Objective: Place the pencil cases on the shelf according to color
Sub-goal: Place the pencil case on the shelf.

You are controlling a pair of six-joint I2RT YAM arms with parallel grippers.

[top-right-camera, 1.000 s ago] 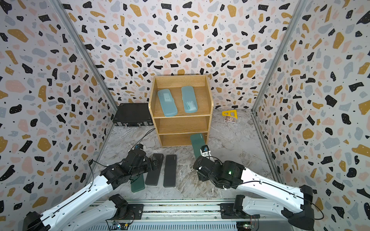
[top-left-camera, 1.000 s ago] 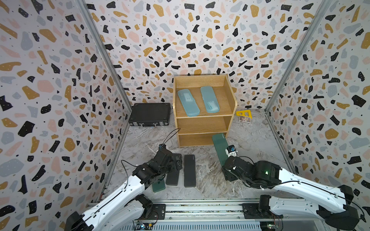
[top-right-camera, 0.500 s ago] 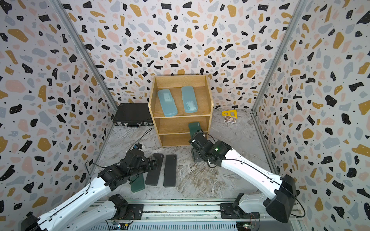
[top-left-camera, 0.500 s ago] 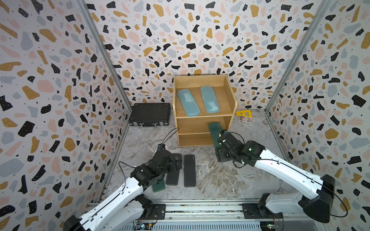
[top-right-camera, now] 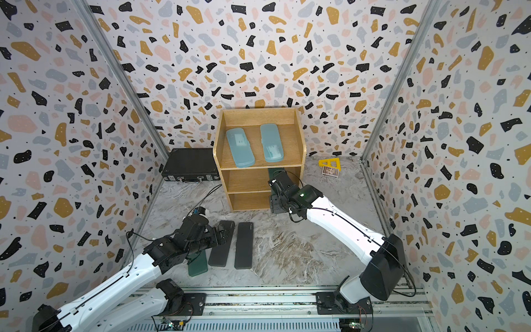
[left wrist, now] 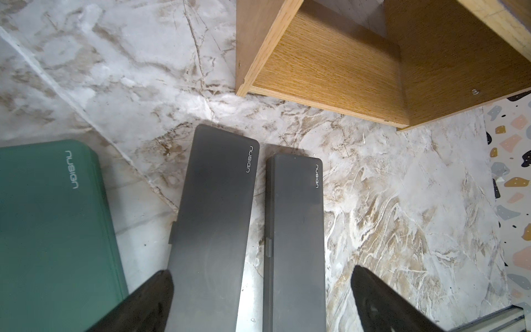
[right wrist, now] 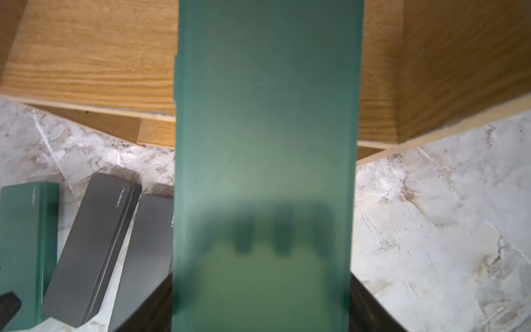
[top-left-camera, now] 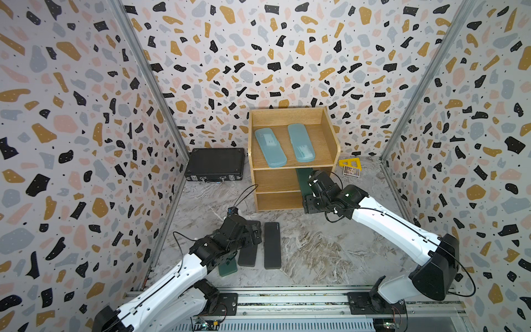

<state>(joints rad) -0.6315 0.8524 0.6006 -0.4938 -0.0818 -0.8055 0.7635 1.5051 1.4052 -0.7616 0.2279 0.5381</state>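
Note:
The near end of the dark green case sticks out over the front edge of the shelf, so my right gripper will push outward to slide the case deeper onto the middle shelf (top-left-camera: 294,180) (right wrist: 157,72), then let go of it.
The oak shelf (top-left-camera: 273,181) stands at the back, with two light-blue pencil cases (top-left-camera: 270,146) (top-left-camera: 301,142) on its top tier. My right gripper (top-left-camera: 311,184) (right wrist: 261,290) is shut on a dark green case (right wrist: 264,129). That case's far end reaches into the right side of the middle tier (top-right-camera: 273,175). On the floor lie two black cases (top-left-camera: 247,254) (top-left-camera: 272,244) side by side and another green case (top-left-camera: 228,268) to their left. My left gripper (left wrist: 260,276) hangs open over the near ends of the black cases, holding nothing.
A black briefcase (top-left-camera: 215,163) lies left of the shelf. A yellow triangular ruler (top-left-camera: 349,163) and a small card (top-left-camera: 351,171) lie to its right. Patterned walls close three sides, and the arms' rail (top-left-camera: 287,299) runs along the front.
My right arm has carried the green case from the floor in front up and back to the shelf's middle tier. The left arm has barely moved.

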